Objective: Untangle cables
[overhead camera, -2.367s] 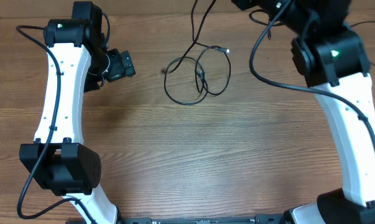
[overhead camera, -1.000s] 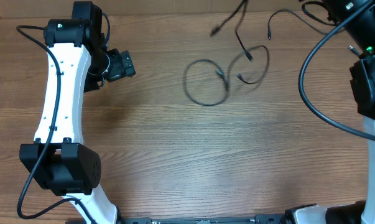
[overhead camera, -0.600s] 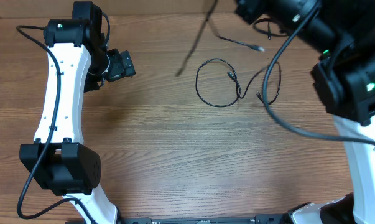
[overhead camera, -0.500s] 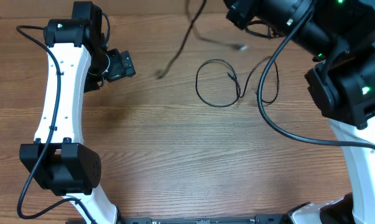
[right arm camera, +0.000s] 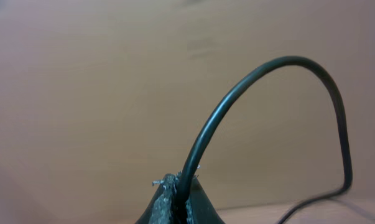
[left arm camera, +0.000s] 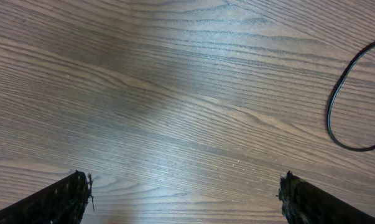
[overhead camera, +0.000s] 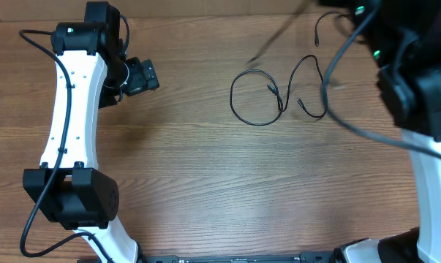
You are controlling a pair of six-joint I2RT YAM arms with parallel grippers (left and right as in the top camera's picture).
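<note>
Since the loop occupies the back centre, I should swing my right gripper to the right in the overhead view and down, releasing the cable atop the table.
Thin black cables (overhead camera: 254, 98) lie on the wooden table, back centre: one round loop joined to a curvy strand (overhead camera: 312, 82) with small plugs. A blurred strand (overhead camera: 277, 34) hangs in the air above them. My right gripper (right arm camera: 178, 200) is shut on a black cable (right arm camera: 269, 67) that arcs up and over from its fingertips; in the overhead view the gripper is lost at the top edge, only the right arm (overhead camera: 419, 80) shows. My left gripper (overhead camera: 141, 76) is open and empty, left of the loop. An arc of cable (left arm camera: 341, 118) shows in the left wrist view; my left gripper (left arm camera: 187, 200) is clear of it.
The right arm's thick black wire (overhead camera: 352, 124) sweeps over the table beside the cables. The left arm (overhead camera: 74, 109) stretches along the left side. The table's back edge (overhead camera: 205, 7) lies just behind the cables.
The right arm swung left and then back right, holding its cable aloft. The loop on the table slid to the right and its side strand changed shape. The left arm did not move.
</note>
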